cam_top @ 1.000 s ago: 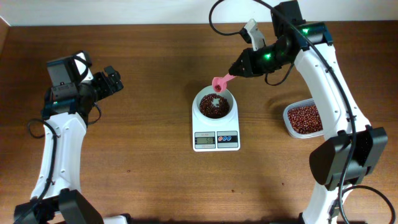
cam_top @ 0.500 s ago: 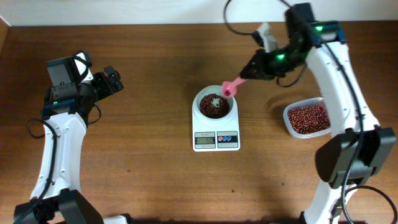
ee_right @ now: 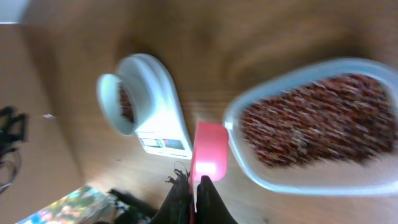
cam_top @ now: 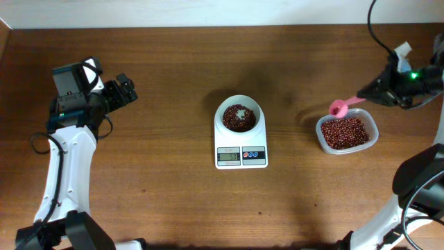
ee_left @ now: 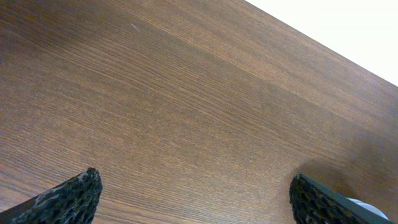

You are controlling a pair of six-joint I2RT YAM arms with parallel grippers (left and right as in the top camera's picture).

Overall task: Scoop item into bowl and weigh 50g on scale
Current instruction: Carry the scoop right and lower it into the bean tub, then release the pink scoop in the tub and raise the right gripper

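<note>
I need to carry the pink scoop (cam_top: 339, 107) with my right gripper over the clear tub, turn it and lower it onto the beans to release it, since it looks empty.
A white bowl (cam_top: 240, 115) partly filled with red-brown beans (cam_top: 238, 119) sits on the white scale (cam_top: 241, 152) at mid-table. In the right wrist view the bowl (ee_right: 118, 93) and scale (ee_right: 163, 123) lie at upper left. My right gripper (cam_top: 373, 94) is shut on the handle of a pink scoop (cam_top: 339, 107), which hovers at the left rim of the clear tub (cam_top: 347, 133) of beans. The scoop (ee_right: 209, 149) looks empty beside the tub (ee_right: 311, 130). My left gripper (cam_top: 125, 90) stands open at the far left, its fingertips (ee_left: 68, 198) over bare wood.
Brown wooden table (cam_top: 166, 187) with a white wall along its far edge. The tub sits near the right edge of the table.
The right arm has swung the pink scoop from above the bowl rightward to the tub's left rim. The left arm has not moved.
</note>
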